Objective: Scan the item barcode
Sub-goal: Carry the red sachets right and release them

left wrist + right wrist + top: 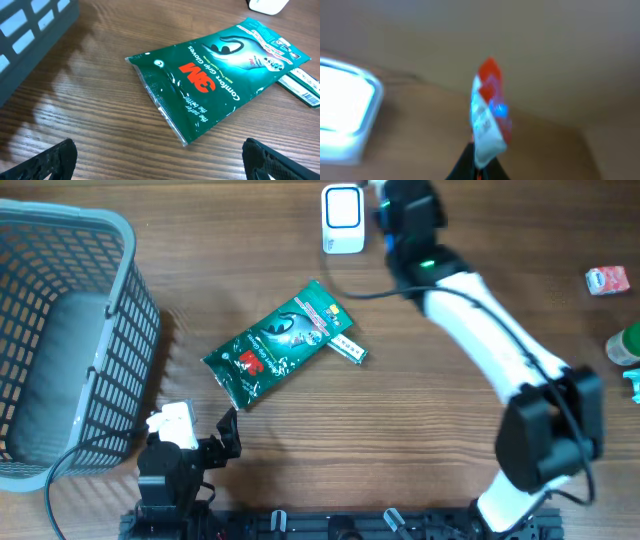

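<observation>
My right gripper needs to get beside the red and white box. It will swing over from the scanner first, then tip downward.
My right gripper point(478, 161) is shut on a small red, white and blue packet point(487, 115) that sticks up out of the closed jaws. The right wrist view is blurred and no barcode can be made out. In the overhead view this gripper point(385, 218) reaches to the table's far edge, just right of the white scanner point(342, 219). The scanner's lit face point(342, 112) glows to the packet's left. My left gripper point(160, 160) stands open and empty near the front edge, just short of a green 3M gloves pack point(215, 75).
A grey slatted basket point(120, 310) fills the left side. The gloves pack point(280, 340) lies mid-table with a slim green box point(350, 348) at its right edge. A small red and white box point(607, 280) and a green bottle point(625, 345) sit at the far right.
</observation>
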